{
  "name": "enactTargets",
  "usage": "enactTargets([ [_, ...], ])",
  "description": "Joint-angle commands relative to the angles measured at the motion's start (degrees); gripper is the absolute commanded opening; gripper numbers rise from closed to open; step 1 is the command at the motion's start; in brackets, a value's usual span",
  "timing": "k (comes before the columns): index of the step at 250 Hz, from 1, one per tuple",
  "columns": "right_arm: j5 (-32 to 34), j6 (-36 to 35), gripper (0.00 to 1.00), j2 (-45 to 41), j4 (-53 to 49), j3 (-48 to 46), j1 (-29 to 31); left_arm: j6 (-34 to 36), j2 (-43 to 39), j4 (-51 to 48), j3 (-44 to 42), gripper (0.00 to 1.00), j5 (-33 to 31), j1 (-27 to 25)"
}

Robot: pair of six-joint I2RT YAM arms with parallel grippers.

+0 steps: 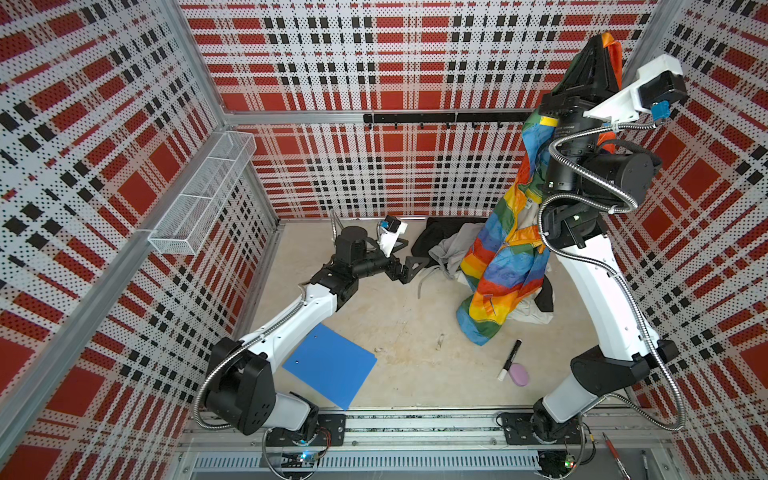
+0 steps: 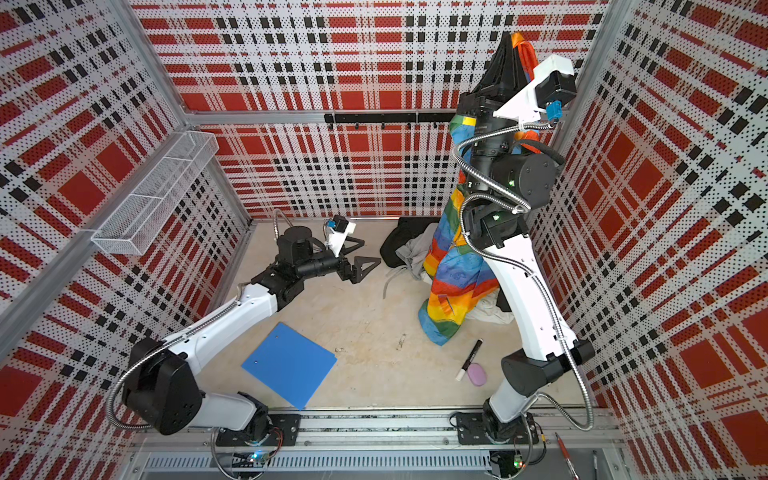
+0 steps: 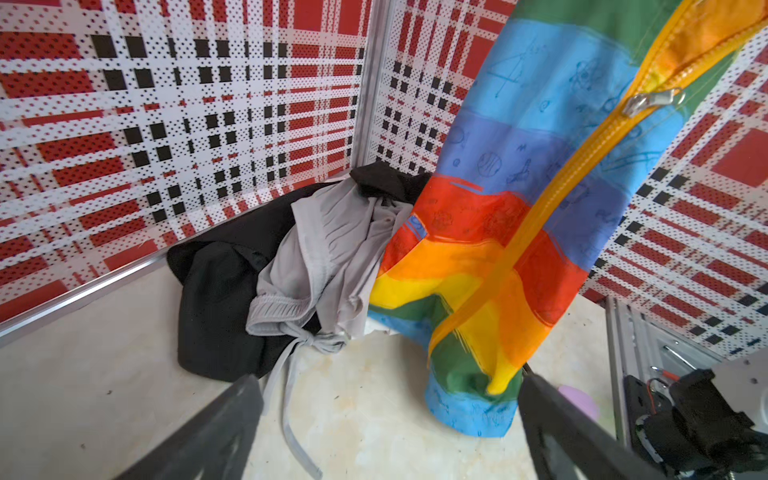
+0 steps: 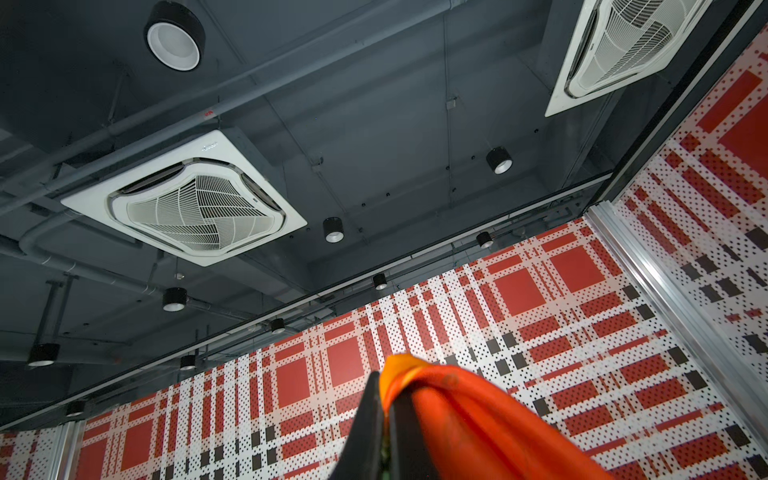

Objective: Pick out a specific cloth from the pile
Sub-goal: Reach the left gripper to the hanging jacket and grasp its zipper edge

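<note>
My right gripper moves down toward the cloth's lower drape (image 1: pixel 505 270) next and releases the cloth's orange fold, as that drape hangs beneath it with its hem already on the floor.
The cloth (image 1: pixel 503 266) (image 2: pixel 453 282) is a shiny rainbow garment with a yellow zip, hanging in a long drape. Its lower end rests on the floor beside the pile (image 1: pixel 449 245) (image 2: pixel 405 245) of black, grey and white clothes. My right gripper (image 1: pixel 598 41) (image 2: pixel 509 39) is raised high near the back right corner, shut on the cloth's orange top edge (image 4: pixel 469 419); the wrist view shows its jaws (image 4: pixel 386 395) pinching the fabric. My left gripper (image 1: pixel 409 255) (image 2: pixel 365 253) (image 3: pixel 388 386) is open low over the floor, left of the pile (image 3: pixel 270 270), with the cloth (image 3: pixel 519 208) ahead of it, touching nothing.
A blue board (image 1: pixel 330 365) lies on the floor front left. A black marker pen (image 1: pixel 510 359) and a lilac oval thing (image 1: pixel 519 374) lie front right, below the cloth's hem. A white wire basket (image 1: pixel 203 195) hangs on the left wall, a black hook rail (image 1: pixel 449 117) on the back wall.
</note>
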Motion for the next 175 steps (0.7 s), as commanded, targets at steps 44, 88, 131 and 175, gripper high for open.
enactTargets([
  [44,-4.6,6.6,0.0,-7.0,2.2,-10.1,0.2,-0.3,-1.0,9.3,-4.1,0.99,1.9,-8.7],
  [88,-4.2,8.9,0.0,-9.8,3.5,-17.3,0.2,0.1,-0.8,10.4,-4.8,0.99,-0.8,-11.5],
  [131,-4.8,10.6,0.0,-10.7,3.4,-18.3,0.3,0.0,1.6,14.6,-3.4,0.99,-6.6,-14.2],
  [175,-4.3,10.8,0.0,-12.1,3.4,-20.0,0.2,3.2,6.8,16.0,1.6,0.99,-11.0,-19.5],
])
